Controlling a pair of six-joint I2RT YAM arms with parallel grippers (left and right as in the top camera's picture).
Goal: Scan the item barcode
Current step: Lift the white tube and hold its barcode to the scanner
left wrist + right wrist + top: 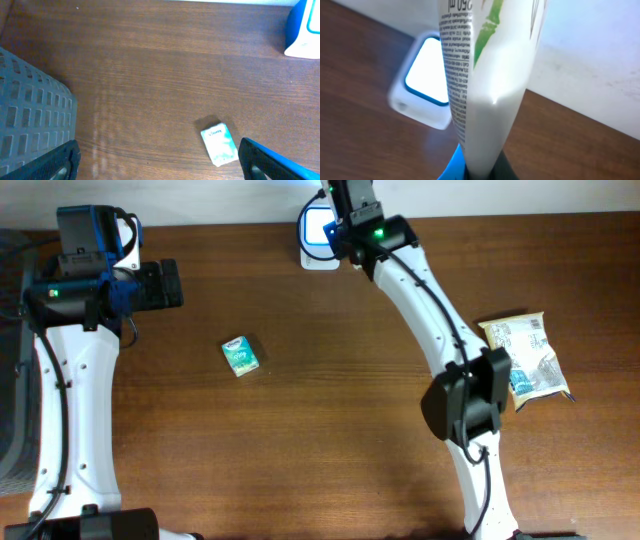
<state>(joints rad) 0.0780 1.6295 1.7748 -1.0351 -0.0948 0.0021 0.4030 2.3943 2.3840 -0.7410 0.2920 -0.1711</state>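
Note:
The tube (490, 75) goes beside the scanner's glowing window as my right gripper sweeps past next, then back and down to the tabletop by the snack bag to release.
My right gripper (480, 167) is shut on a white tube (490, 75) with a green leaf print and small black text, pinched at its flat end. The tube stands up in front of the wrist camera, close beside the white scanner (425, 70), whose blue-rimmed window glows. No barcode shows on the tube's visible side. In the overhead view the right gripper (340, 222) hangs at the scanner (316, 230) at the table's back edge, and the arm hides the tube. My left gripper (165, 283) is open and empty at the back left, fingers wide apart.
A small teal and white box (240, 355) lies flat left of centre, in front of the left gripper (160, 165) and also seen as the box (219, 145). A snack bag (528, 358) lies at the right. A grey mesh basket (30, 110) stands at the far left.

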